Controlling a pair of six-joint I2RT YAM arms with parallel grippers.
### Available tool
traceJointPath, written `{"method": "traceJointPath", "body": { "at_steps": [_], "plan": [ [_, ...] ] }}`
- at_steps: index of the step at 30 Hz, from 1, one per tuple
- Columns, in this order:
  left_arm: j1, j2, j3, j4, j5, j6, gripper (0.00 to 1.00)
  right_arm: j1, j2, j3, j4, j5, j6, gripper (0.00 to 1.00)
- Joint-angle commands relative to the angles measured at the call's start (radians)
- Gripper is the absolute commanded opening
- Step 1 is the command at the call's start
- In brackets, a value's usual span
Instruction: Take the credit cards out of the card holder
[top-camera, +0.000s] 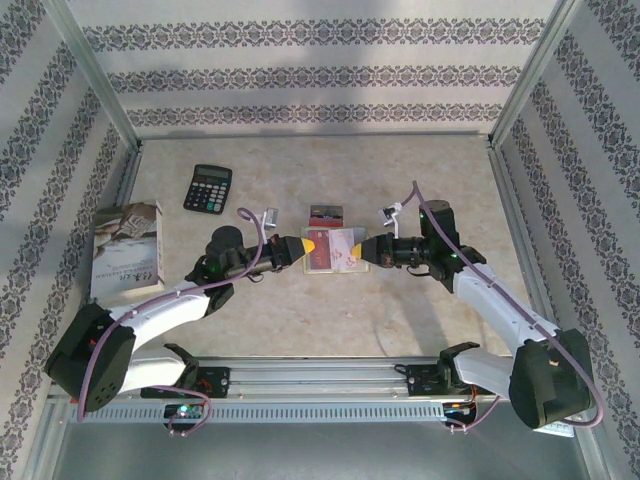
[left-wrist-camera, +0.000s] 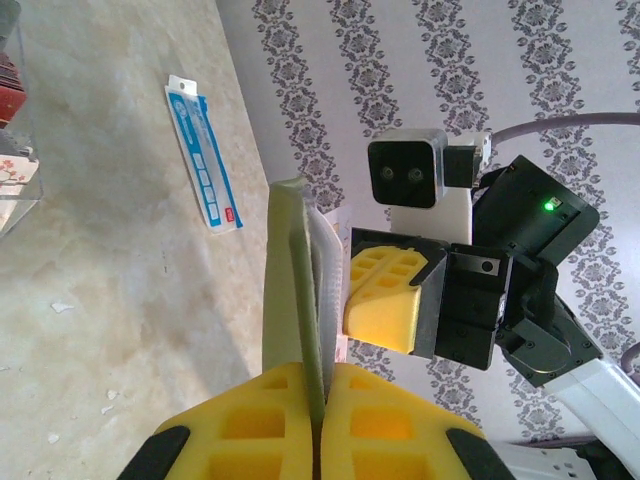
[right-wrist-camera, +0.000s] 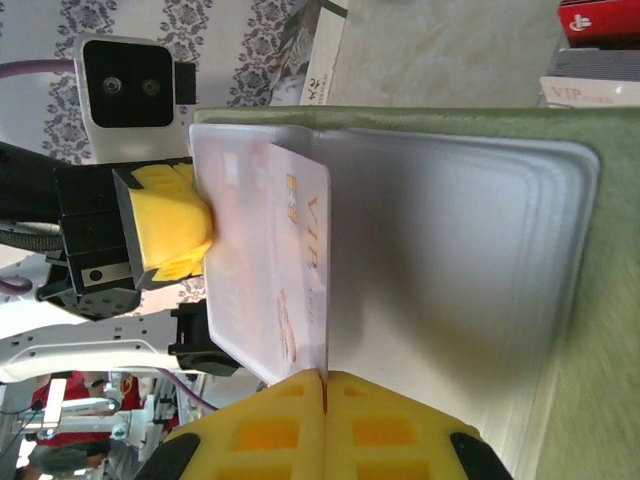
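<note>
My left gripper moves the holder (top-camera: 320, 264) down and back toward my base next, clear of the pink and white card in my right gripper, and releases the green edge, since bare tabletop lies there.
The olive-green card holder (top-camera: 320, 264) hangs open between my two grippers above the table's middle. My left gripper (left-wrist-camera: 322, 400) is shut on the card holder's (left-wrist-camera: 290, 260) green edge. My right gripper (right-wrist-camera: 323, 378) is shut on the lower corner of a pinkish-white credit card (right-wrist-camera: 262, 250), which stands partly out of the holder's pale grey lining (right-wrist-camera: 450, 250). In the top view the left gripper (top-camera: 310, 245) and right gripper (top-camera: 357, 250) face each other across the holder. A red card (top-camera: 325, 211) and a dark grey card (top-camera: 326, 220) stand in a clear holder just behind.
A black calculator (top-camera: 208, 187) lies at the back left. A white book-like box (top-camera: 125, 250) sits by the left wall. A blue-and-white flat packet (left-wrist-camera: 205, 155) lies on the right part of the table, under my right arm. Metal frame posts edge the table.
</note>
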Motion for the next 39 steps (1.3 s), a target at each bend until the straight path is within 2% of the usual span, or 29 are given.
{"method": "traceJointPath", "body": {
  "at_steps": [1,10,16,24,31,35,39],
  "plan": [
    [0.018,-0.038,-0.02,0.005,-0.006,0.019,0.0,-0.022,-0.023,-0.008,-0.087,0.003,-0.076,0.0],
    [0.03,-0.064,-0.048,-0.142,-0.009,0.089,0.0,-0.063,-0.101,0.029,-0.169,-0.014,-0.116,0.0],
    [0.024,-0.05,-0.109,-0.169,-0.01,0.103,0.0,-0.064,-0.125,0.107,-0.312,0.026,-0.233,0.0],
    [-0.011,0.108,-0.165,-0.036,-0.026,0.09,0.0,-0.02,-0.099,0.263,-0.631,0.241,-0.519,0.0],
    [-0.032,0.291,-0.166,0.133,-0.023,0.061,0.0,0.072,-0.075,0.335,-0.721,0.418,-0.643,0.0],
    [-0.034,0.359,-0.187,0.242,-0.027,0.03,0.0,0.101,-0.07,0.347,-0.729,0.456,-0.682,0.0],
    [-0.033,0.362,-0.184,0.229,-0.025,0.044,0.11,0.108,-0.07,0.356,-0.742,0.48,-0.718,0.0]
  ]
}}
